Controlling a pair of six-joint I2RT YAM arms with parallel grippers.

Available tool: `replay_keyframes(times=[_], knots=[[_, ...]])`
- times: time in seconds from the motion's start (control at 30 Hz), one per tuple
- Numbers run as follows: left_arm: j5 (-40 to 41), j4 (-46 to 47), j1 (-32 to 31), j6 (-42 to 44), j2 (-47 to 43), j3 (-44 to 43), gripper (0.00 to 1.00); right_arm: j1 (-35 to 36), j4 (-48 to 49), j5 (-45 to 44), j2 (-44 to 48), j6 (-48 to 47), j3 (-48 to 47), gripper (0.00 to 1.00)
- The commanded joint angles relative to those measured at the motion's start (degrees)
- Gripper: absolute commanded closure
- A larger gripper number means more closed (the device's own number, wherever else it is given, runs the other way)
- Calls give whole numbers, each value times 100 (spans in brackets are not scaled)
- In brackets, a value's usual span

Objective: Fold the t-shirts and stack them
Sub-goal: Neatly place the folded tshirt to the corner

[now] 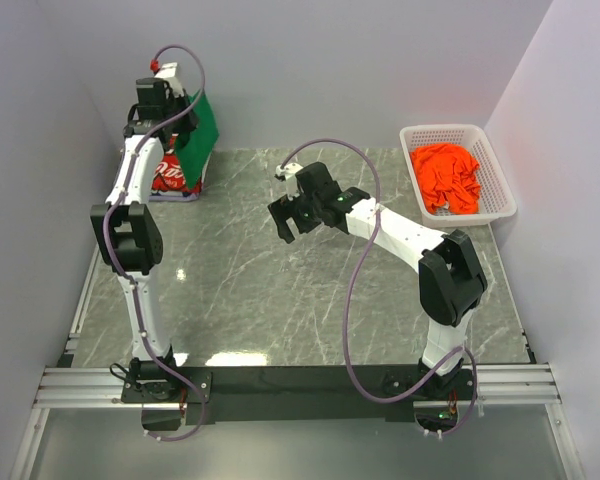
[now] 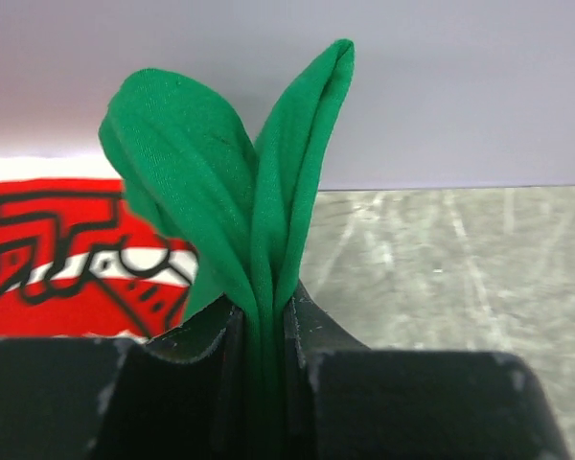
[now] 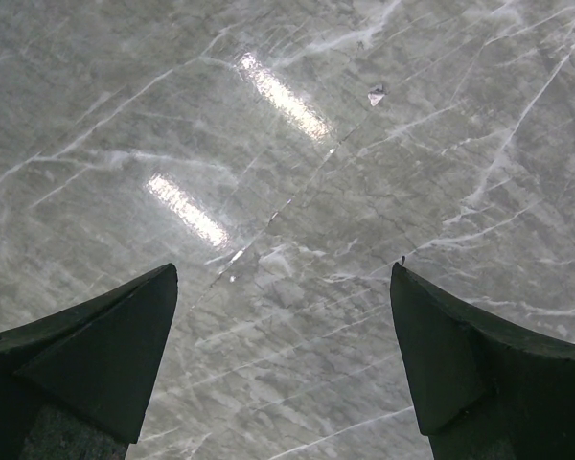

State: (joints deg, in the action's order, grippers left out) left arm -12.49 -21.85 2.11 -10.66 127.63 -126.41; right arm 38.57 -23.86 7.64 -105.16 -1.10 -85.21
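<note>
I will move my left gripper to the left in the top view and down onto the folded red t-shirt [image 1: 167,178] [image 2: 72,259] to let go, because the t-shirt is mostly on that side.
My left gripper [image 1: 180,112] is shut on the green t-shirt [image 1: 200,140] and holds it hanging above the far left corner. In the left wrist view the green cloth [image 2: 259,220] bunches up out of the closed gripper [image 2: 261,321]. Under it the folded red t-shirt with white lettering [image 1: 170,178] lies on top of a stack of folded clothes; it also shows in the left wrist view [image 2: 67,249]. The orange t-shirt [image 1: 447,176] lies crumpled in the white basket [image 1: 500,185]. My right gripper [image 1: 292,215] is open and empty above the middle of the table, its fingers [image 3: 105,345] spread wide over bare marble.
The grey marble table top [image 1: 280,290] spans the workspace. Grey walls close the back and both sides. The white mesh basket stands at the far right corner. A black rail runs along the near edge [image 1: 300,385].
</note>
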Motion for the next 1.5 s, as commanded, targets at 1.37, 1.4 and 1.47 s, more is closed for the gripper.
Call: replay_keyframes(times=[1.37, 1.4, 1.47], knots=[[-175, 364, 765, 432, 377, -105, 82, -42, -189, 1, -153, 31, -479, 2], [-175, 504, 799, 441, 333, -25, 82, -34, -198, -8, -162, 31, -496, 2], [-157, 532, 879, 485, 358, -6, 82, -25, -190, -26, -189, 31, -514, 2]])
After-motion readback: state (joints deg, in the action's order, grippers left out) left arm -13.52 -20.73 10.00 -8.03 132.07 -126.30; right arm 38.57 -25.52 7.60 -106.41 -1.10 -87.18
